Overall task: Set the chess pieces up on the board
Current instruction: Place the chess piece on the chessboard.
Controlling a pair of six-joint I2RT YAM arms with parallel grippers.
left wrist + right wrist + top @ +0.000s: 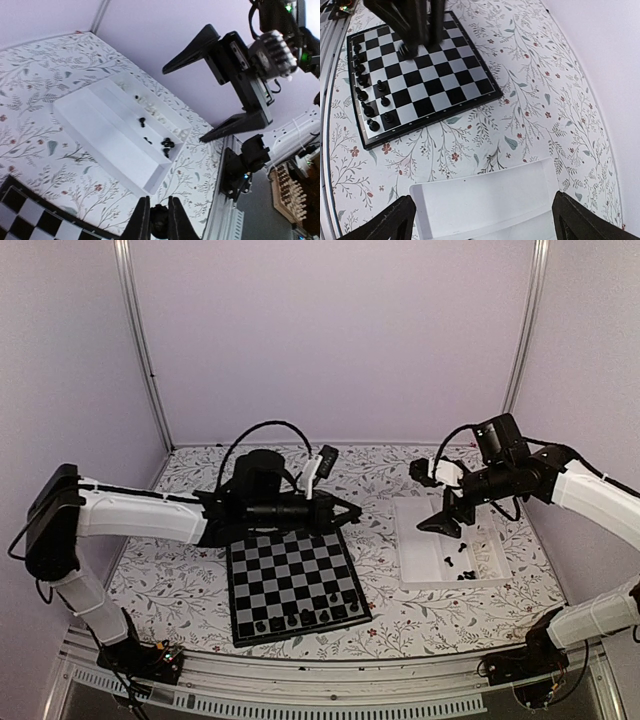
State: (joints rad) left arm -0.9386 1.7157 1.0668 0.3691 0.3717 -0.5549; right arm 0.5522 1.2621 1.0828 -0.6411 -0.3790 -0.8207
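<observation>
My left gripper goes back next, to the left in the top view, and down over the board's side edge, as squares stand empty by the black row (305,606).
The board (292,578) lies in front of the left arm, with several black chess pieces (305,618) standing along its near edge. My left gripper (159,202) is shut on a small black chess piece (159,223) and hangs by the board's far right corner (350,513), over the floral cloth. More black chess pieces (167,144) lie in a narrow compartment of the white tray (95,117). My right gripper (482,222) hovers over that tray (485,200), wide open and holding nothing. In the top view the right gripper (447,520) is above the tray's far part.
Pale cream pieces (155,112) lie in the tray's far compartment. Purple walls with metal posts (140,340) close in the back and sides. The left arm (415,25) reaches across the board's far side. A metal rail (330,692) runs along the table's near edge.
</observation>
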